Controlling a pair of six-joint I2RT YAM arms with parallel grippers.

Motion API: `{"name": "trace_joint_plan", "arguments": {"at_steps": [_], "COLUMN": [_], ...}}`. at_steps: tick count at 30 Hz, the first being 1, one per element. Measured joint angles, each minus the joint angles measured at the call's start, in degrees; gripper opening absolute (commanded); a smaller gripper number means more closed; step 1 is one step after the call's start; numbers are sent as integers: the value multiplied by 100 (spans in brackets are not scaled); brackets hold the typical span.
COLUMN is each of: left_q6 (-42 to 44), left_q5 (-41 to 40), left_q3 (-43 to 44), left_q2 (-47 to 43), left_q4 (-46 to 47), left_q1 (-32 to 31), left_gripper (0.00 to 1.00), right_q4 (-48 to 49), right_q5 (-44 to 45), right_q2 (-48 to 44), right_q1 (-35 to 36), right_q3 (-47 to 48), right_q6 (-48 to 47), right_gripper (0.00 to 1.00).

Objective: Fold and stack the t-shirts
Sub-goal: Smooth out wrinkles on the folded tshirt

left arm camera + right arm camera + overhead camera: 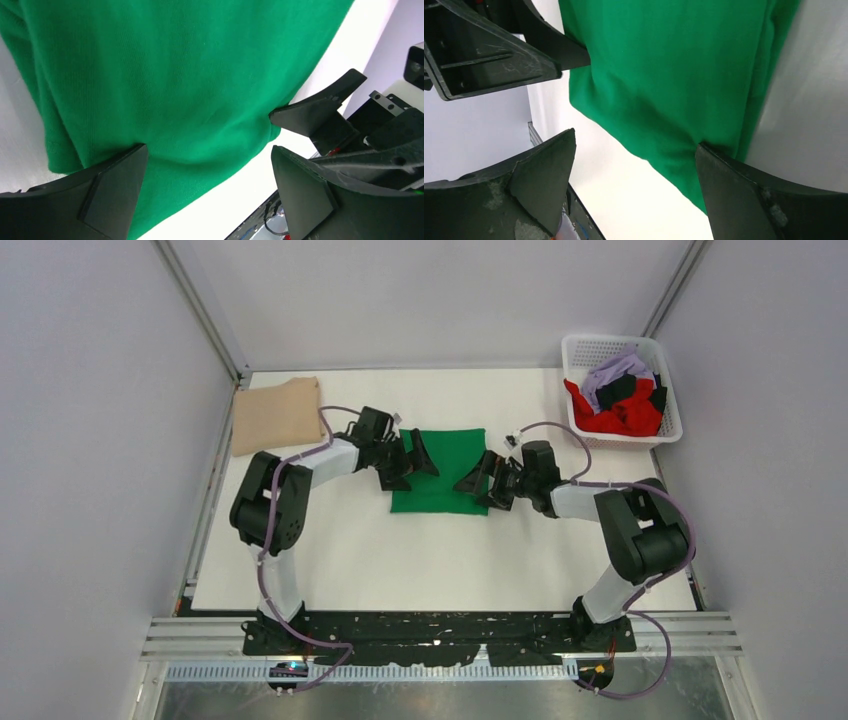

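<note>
The green t-shirt's layered edge (pixel 393 499) (pixel 54 132) runs left of my left gripper in the wrist view, so next that gripper needs to draw back, shift over and lower astride its layers.
A bright green t-shirt (pixel 440 475) lies folded into a rectangle at the table's middle. My left gripper (pixel 410 465) is open at its left edge. In the left wrist view (pixel 210 185) one fingertip (pixel 117 185) rests on the green cloth (pixel 175 75). My right gripper (pixel 483 483) is open at the shirt's right edge. In the right wrist view (pixel 636 180) one fingertip (pixel 734 195) presses on the cloth (pixel 674 75). A tan t-shirt (pixel 275 415) lies folded at the back left. Red (pixel 625 418), lilac (pixel 615 370) and black (pixel 622 388) shirts are heaped in the basket.
The white lattice basket (pixel 598 341) stands at the back right corner. Grey walls and metal posts enclose the white table (pixel 400 560). The arm bases sit on a black rail at the near edge.
</note>
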Motion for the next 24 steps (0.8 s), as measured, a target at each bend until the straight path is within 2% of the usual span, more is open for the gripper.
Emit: {"name": "trace_joint_plan", "arguments": {"at_steps": [8, 14, 20, 24], "left_q6": [-55, -33, 15, 151], "left_q5": [210, 249, 33, -94], "left_q3": [-850, -2083, -3134, -3261], "left_q2": [-374, -1322, -2614, -3407], "left_q4": [826, 1075, 581, 72], "left_q1": [37, -24, -122, -179], "left_gripper": [99, 100, 100, 99], "right_q4": [490, 339, -485, -1539], "right_q5": [142, 424, 590, 870], "right_q2": [-330, -1051, -2050, -2979], "right_q1": [13, 597, 1189, 1259], "right_q3": [-592, -1158, -1587, -1615], "right_q6": [-57, -162, -238, -450], "right_gripper": [96, 97, 95, 95]}}
